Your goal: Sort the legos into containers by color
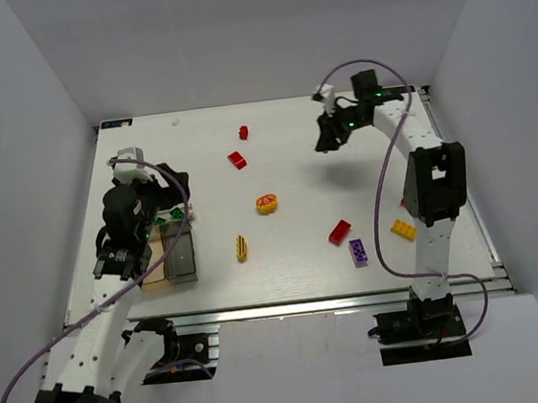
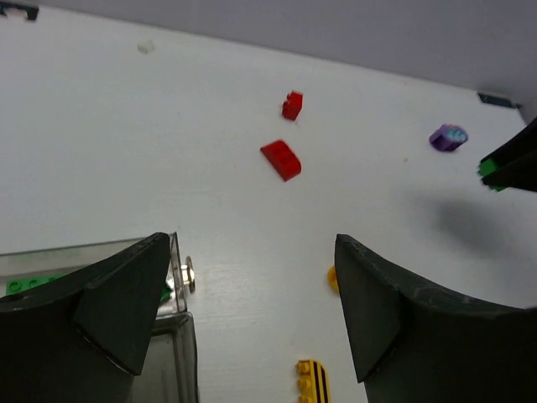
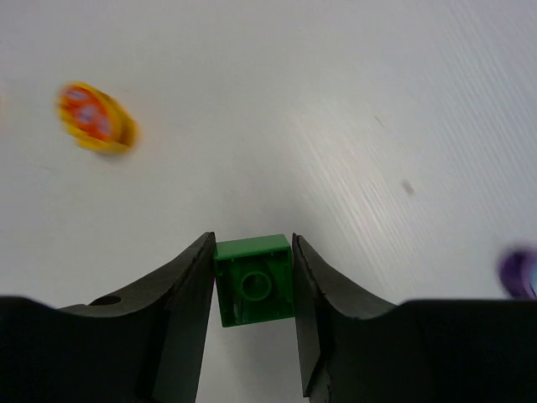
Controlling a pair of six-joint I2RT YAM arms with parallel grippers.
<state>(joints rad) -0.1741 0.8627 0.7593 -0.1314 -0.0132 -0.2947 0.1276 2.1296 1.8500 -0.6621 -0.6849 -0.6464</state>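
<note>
The right gripper carries the matching brick over the container with green legos next and releases it, since the container lies to the gripper's left in the top view.
My right gripper (image 1: 328, 141) hangs above the far middle of the table, shut on a green brick (image 3: 253, 290) seen between its fingers (image 3: 252, 243). My left gripper (image 1: 155, 235) is open and empty (image 2: 252, 243) over the joined containers (image 1: 181, 261) at the left, which hold green legos (image 1: 169, 215). Loose legos lie on the table: two red (image 1: 243, 132) (image 1: 237, 160) at the back, a round yellow-and-orange piece (image 1: 266, 203), a striped yellow brick (image 1: 242, 248), a red (image 1: 340, 232), a purple (image 1: 358, 252) and a yellow (image 1: 404, 230) at the right.
A round purple piece (image 2: 447, 137) lies near the right gripper and also shows in the right wrist view (image 3: 520, 273). The container's clear wall (image 2: 178, 277) sits beside my left finger. Grey walls enclose the table on three sides.
</note>
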